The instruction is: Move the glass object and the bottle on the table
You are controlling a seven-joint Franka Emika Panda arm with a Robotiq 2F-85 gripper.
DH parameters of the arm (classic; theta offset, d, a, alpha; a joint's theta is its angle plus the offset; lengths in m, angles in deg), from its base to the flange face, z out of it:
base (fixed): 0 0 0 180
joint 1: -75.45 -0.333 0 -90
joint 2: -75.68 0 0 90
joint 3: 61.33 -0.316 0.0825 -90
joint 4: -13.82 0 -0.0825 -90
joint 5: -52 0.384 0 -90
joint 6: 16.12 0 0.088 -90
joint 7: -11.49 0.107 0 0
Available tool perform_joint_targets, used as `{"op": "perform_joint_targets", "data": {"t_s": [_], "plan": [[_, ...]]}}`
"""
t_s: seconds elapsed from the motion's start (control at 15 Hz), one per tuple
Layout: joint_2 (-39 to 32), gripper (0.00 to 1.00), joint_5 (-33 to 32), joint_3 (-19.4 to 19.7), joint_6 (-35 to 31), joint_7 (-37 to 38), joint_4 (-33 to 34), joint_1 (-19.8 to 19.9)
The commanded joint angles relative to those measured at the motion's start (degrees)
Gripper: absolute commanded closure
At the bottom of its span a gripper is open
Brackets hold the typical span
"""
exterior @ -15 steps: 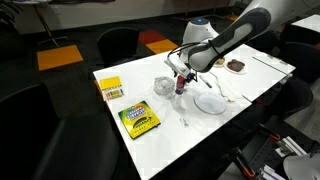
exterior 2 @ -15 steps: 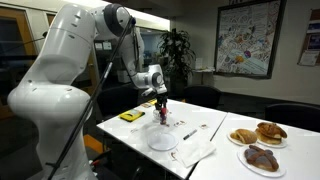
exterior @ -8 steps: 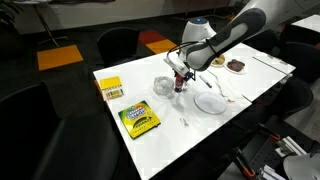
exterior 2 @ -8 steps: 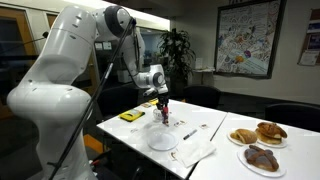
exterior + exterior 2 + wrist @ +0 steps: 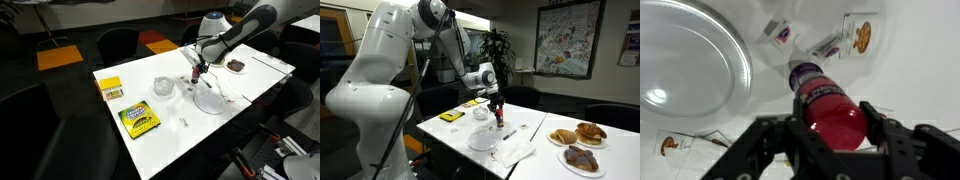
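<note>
My gripper lowers the bottle and sets its base down to open next, since it still hangs above bare table (image 5: 195, 83) between the plate's rim and the packets.
My gripper (image 5: 197, 72) is shut on the bottle (image 5: 196, 77), a tiny bottle with a red top, and holds it upright just above the white table (image 5: 165, 135). In the wrist view the red bottle (image 5: 828, 104) sits between both fingers (image 5: 883, 128), with its base near the white plate's rim. The gripper (image 5: 498, 107) and bottle (image 5: 499, 116) also show in an exterior view. The glass object (image 5: 163, 87), a small clear dish, rests on the table apart from the gripper, and it shows in both exterior views (image 5: 480, 113).
A flat white plate (image 5: 210, 101) lies beside the bottle and fills the left of the wrist view (image 5: 690, 60). Small packets (image 5: 858, 35) lie near it. A green crayon box (image 5: 138, 120), a yellow box (image 5: 110, 88) and plates of pastries (image 5: 578, 145) are also on the table.
My gripper has carried the bottle away from the glass dish, towards the white plate. The dish has stayed where it was.
</note>
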Motion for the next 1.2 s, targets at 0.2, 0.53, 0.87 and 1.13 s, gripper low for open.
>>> {"op": "perform_joint_targets", "data": {"t_s": [0.2, 0.53, 0.87, 1.13], "plan": [[4.74, 0.67, -6.33, 4.41, -0.59, 7.68, -6.42, 0.09], [3.48, 0.67, -4.27, 0.7, -7.6, 4.65, -7.31, 2.79], [3.14, 0.67, 0.15, -1.38, -10.88, 3.4, -8.12, 4.01], [3.58, 0.67, 4.85, -2.07, -11.05, 3.05, -9.0, 5.33]]}}
